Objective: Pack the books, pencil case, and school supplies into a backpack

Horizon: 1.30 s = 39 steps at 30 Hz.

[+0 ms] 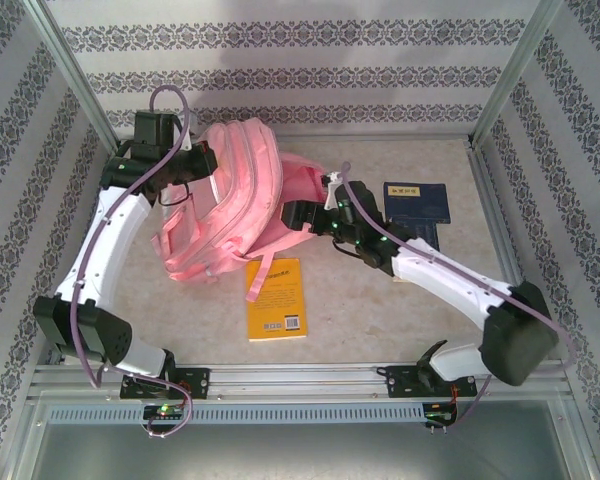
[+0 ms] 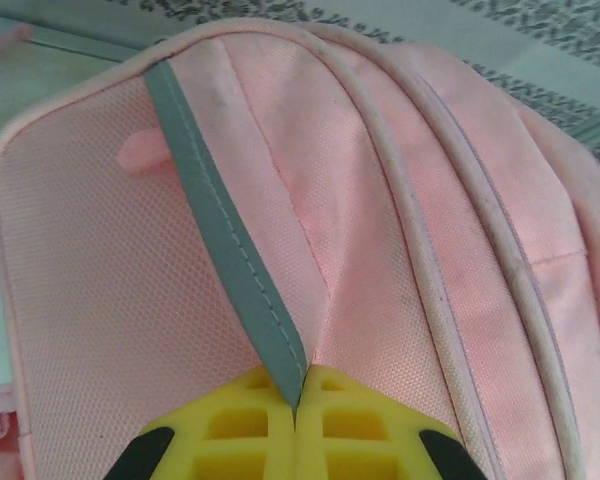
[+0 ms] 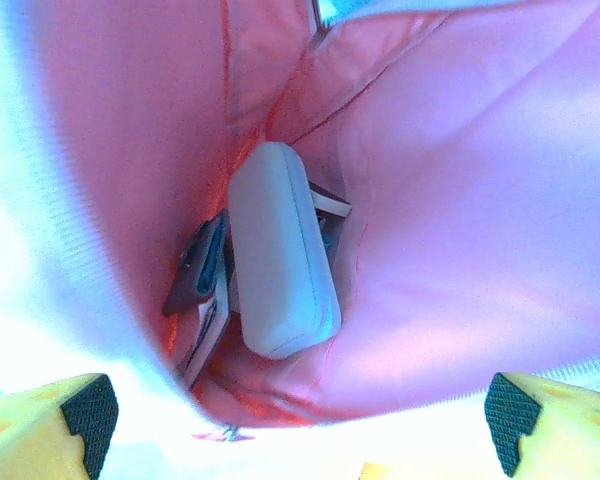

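My left gripper is above the table, holding up the raised backpack, so it needs to lower the backpack's fold toward the tabletop next and release it.
The pink backpack is held up at the back left of the table with its mouth facing right. My left gripper is at its top, shut on a fold of the backpack's fabric and grey trim; the yellow pads meet on it. My right gripper is at the mouth and open, fingertips wide apart and holding nothing. Inside the backpack the pale pencil case lies loose beside dark flat items. A yellow book lies on the table in front of the backpack. A navy book lies to the right.
Metal frame posts and patterned walls close in the table on three sides. A rail runs along the near edge by the arm bases. The right arm reaches across the table's right half, partly over the navy book.
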Tool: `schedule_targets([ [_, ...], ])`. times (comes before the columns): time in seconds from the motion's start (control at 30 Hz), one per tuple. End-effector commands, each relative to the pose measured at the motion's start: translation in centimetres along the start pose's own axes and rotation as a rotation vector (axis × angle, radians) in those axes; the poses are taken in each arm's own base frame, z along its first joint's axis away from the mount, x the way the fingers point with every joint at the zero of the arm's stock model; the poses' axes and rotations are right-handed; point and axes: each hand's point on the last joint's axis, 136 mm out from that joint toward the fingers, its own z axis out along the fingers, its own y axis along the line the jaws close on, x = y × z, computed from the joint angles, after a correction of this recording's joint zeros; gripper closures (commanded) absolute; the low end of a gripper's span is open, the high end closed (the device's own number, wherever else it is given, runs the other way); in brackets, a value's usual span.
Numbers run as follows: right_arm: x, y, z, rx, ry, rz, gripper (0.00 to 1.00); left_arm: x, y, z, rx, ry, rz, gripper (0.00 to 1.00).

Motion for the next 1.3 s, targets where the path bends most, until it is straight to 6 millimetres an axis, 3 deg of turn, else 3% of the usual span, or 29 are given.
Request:
schedule_targets([
  [0.0,0.1,-0.5,-1.9,0.047,0.003,-0.066,0.05,-2.6,1.1,2.0,-0.029,-0.075,0.037,1.00],
  [0.1,1.0,-2.4,-3.0,0.139,0.022,-0.053,0.05,-1.6,1.0,4.9,0.012,0.001,0.023,1.00],
  [0.23,2.7,-4.0,-4.0,0.206,0.067,-0.024,0.06,1.4,1.4,8.2,0.050,0.109,-0.023,0.99],
  [0.27,3.4,-4.3,-4.2,0.222,0.085,-0.022,0.06,2.0,1.1,8.7,0.072,0.122,-0.042,0.91],
  [0.3,4.0,-4.6,-4.4,0.236,0.100,-0.029,0.07,2.6,0.8,8.9,0.100,0.128,-0.070,0.76],
  [0.33,4.7,-4.9,-4.5,0.249,0.110,-0.036,0.06,2.9,0.3,8.7,0.139,0.123,-0.106,0.61],
  [0.4,6.3,-5.6,-4.7,0.271,0.127,-0.024,0.06,3.2,-1.1,7.2,0.202,0.102,-0.129,0.45],
  [0.5,8.9,-5.9,-4.5,0.268,0.185,0.004,0.07,5.1,-2.8,3.7,0.232,0.074,-0.112,0.35],
  [0.6,11.3,-6.0,-4.4,0.269,0.250,0.021,0.08,8.7,-2.5,1.0,0.201,0.077,-0.178,0.29],
  [0.7,12.8,-6.3,-4.0,0.246,0.265,0.058,0.08,14.7,0.0,0.0,0.091,0.165,-0.421,0.27],
  [0.8,13.6,-6.5,-3.5,0.238,0.280,0.092,0.08,20.9,0.5,0.1,0.052,0.237,-0.381,0.26],
  [0.9,14.6,-6.6,-3.0,0.234,0.319,0.125,0.08,24.7,2.6,0.6,-0.046,0.307,-0.336,0.25],
  [1.0,15.8,-7.0,-2.3,0.238,0.363,0.159,0.08,27.4,3.2,1.7,-0.033,0.345,-0.344,0.24],
  [1.27,18.5,-7.6,-0.3,0.243,0.457,0.240,0.09,30.7,2.9,3.2,-0.008,0.430,-0.264,0.25],
])
